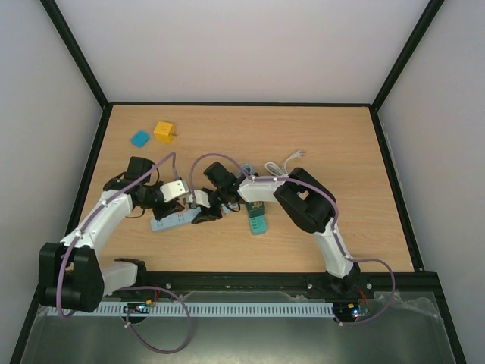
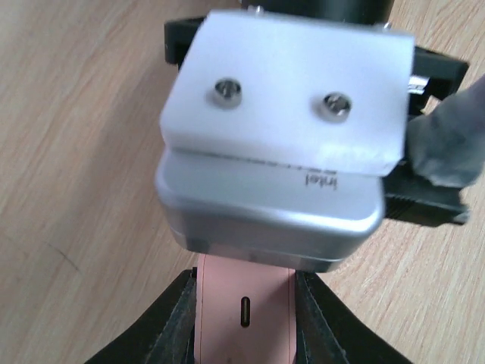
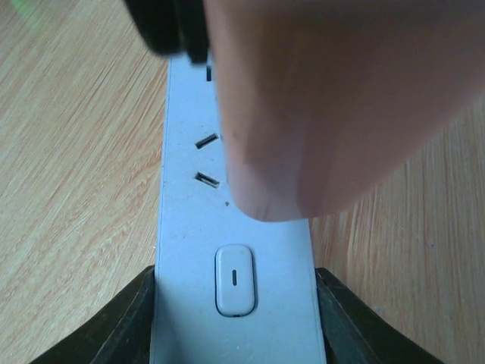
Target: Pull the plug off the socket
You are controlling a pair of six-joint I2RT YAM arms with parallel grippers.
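Observation:
I will carry the pink plug outward from the power strip with my left gripper and release it on bare tabletop near the yellow block, since that spot lies outward.
The light blue power strip lies on the wooden table in front of the arms. In the right wrist view my right gripper is shut on the strip's switch end, one black finger on each long side. The pink plug fills the upper right of that view, blurred, over the strip; I cannot tell if its pins are in. In the left wrist view my left gripper is shut on the pink plug, its slot facing the camera. The right wrist's silver camera blocks the rest.
A yellow block and a small blue piece lie at the back left. A white cable with a plug lies behind the right arm. A green box sits right of the strip. Both wrists crowd together above the strip.

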